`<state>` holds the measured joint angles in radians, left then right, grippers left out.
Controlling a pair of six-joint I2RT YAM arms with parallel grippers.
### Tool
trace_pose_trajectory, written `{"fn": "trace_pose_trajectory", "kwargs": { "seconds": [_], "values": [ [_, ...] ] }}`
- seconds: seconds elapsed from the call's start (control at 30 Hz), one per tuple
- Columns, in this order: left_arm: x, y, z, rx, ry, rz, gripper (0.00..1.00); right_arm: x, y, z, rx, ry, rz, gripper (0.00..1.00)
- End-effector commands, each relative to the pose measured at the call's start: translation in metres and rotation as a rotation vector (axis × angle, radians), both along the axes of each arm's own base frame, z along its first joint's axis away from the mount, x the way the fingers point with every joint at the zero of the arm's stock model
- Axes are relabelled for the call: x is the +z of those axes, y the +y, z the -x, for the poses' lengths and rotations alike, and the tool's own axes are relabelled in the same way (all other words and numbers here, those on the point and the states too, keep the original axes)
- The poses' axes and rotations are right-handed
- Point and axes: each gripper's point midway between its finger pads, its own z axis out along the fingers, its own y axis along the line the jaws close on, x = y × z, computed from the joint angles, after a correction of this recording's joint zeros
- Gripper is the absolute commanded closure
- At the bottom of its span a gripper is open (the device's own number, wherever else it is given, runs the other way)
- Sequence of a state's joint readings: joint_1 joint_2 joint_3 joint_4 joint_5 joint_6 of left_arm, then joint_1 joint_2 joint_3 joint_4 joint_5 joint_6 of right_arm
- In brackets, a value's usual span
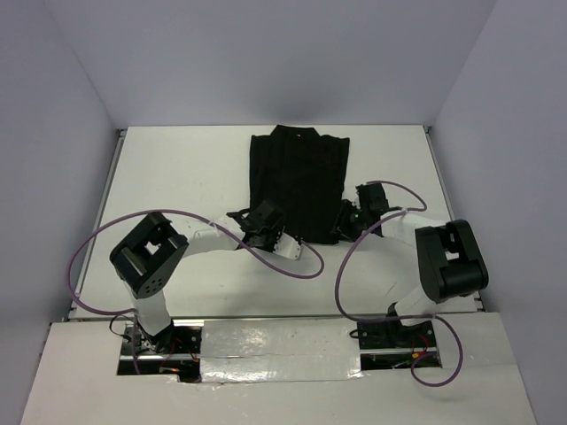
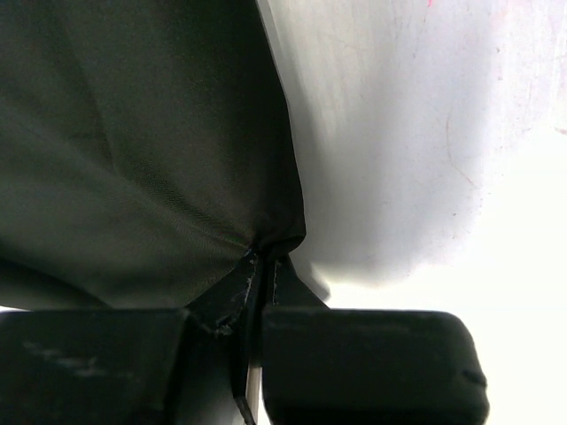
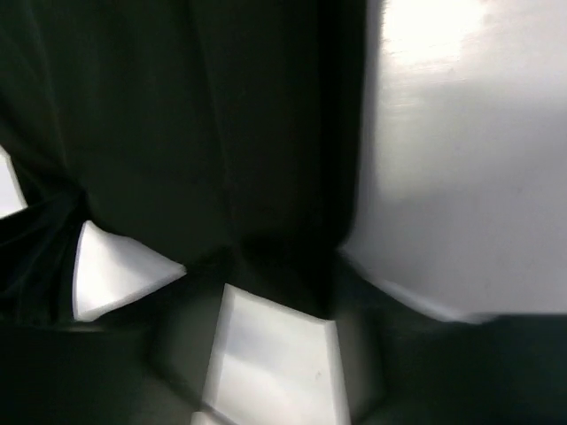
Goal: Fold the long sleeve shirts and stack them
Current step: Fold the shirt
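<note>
The left gripper lifts the shirt's hem corner next and carries it outward over the shirt. It then releases it at the collar end (image 1: 270,142), because the shirt's body still lies unfolded lengthwise.
The black long sleeve shirt (image 1: 297,177) lies flat in the middle of the table, collar at the far end and sleeves tucked in. My left gripper (image 1: 276,234) is at its near left corner. In the left wrist view it (image 2: 263,257) is shut on the shirt's (image 2: 133,133) hem corner, and the fabric puckers at the pinch. My right gripper (image 1: 347,223) is at the near right corner. The blurred right wrist view shows its jaws (image 3: 283,266) apart, with the shirt's (image 3: 177,115) hem at the tips and white table between the fingers.
The white table (image 1: 177,177) is boxed in by pale walls at the back and sides, with a metal rail (image 1: 106,204) along the left edge. Purple cables (image 1: 266,261) loop from both arms over the near part of the table.
</note>
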<state>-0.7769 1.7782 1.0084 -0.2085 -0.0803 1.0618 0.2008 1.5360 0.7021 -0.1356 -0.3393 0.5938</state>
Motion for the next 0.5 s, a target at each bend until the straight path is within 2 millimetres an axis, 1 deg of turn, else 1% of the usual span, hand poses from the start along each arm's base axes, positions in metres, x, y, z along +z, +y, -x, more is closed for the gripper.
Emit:
{"fn": "trace_pose_trajectory", "kwargs": {
  "seconds": [0.0,0.03,0.1,0.13,0.17,0.2,0.27,0.3,0.33,0.37,0.4,0.43,0.47],
  "values": [
    [0.001,-0.002,0.006,0.027,0.051,0.025,0.91,-0.031,0.003,0.021,-0.001,0.117,-0.008,0.54],
    [0.002,-0.003,0.007,0.029,0.055,0.028,0.94,-0.032,0.004,0.021,0.001,0.115,-0.015,0.75],
    [0.003,-0.001,0.008,0.043,0.073,0.035,1.0,-0.029,0.004,0.022,0.009,0.109,-0.018,0.95],
    [0.007,-0.002,0.007,0.051,0.078,0.045,1.0,-0.027,0.003,0.024,0.013,0.117,-0.012,1.0],
    [0.007,0.003,0.011,0.063,0.105,0.032,1.0,-0.024,0.002,0.026,0.019,0.113,-0.007,1.0],
    [0.012,0.003,0.011,0.078,0.118,0.042,1.0,-0.015,0.0,0.024,0.03,0.082,0.005,1.0],
    [0.016,0.011,0.013,0.107,0.139,0.035,1.0,-0.009,-0.003,0.033,0.042,0.091,0.024,1.0],
    [0.02,0.014,0.022,0.112,0.173,0.038,1.0,0.003,-0.004,0.033,0.06,0.06,0.029,1.0],
    [0.024,0.017,0.027,0.115,0.187,0.037,1.0,0.005,-0.003,0.043,0.079,0.084,0.04,1.0],
    [0.032,0.018,0.041,0.11,0.236,0.048,1.0,0.017,-0.001,0.044,0.105,0.05,0.048,1.0],
    [0.036,0.019,0.049,0.109,0.265,0.051,1.0,0.021,0.001,0.049,0.124,0.05,0.059,1.0],
    [0.041,0.02,0.057,0.106,0.293,0.053,1.0,0.021,0.004,0.064,0.157,0.081,0.092,1.0],
    [0.052,0.021,0.066,0.099,0.303,0.062,1.0,0.025,0.006,0.07,0.176,0.081,0.102,1.0]
  ]
}}
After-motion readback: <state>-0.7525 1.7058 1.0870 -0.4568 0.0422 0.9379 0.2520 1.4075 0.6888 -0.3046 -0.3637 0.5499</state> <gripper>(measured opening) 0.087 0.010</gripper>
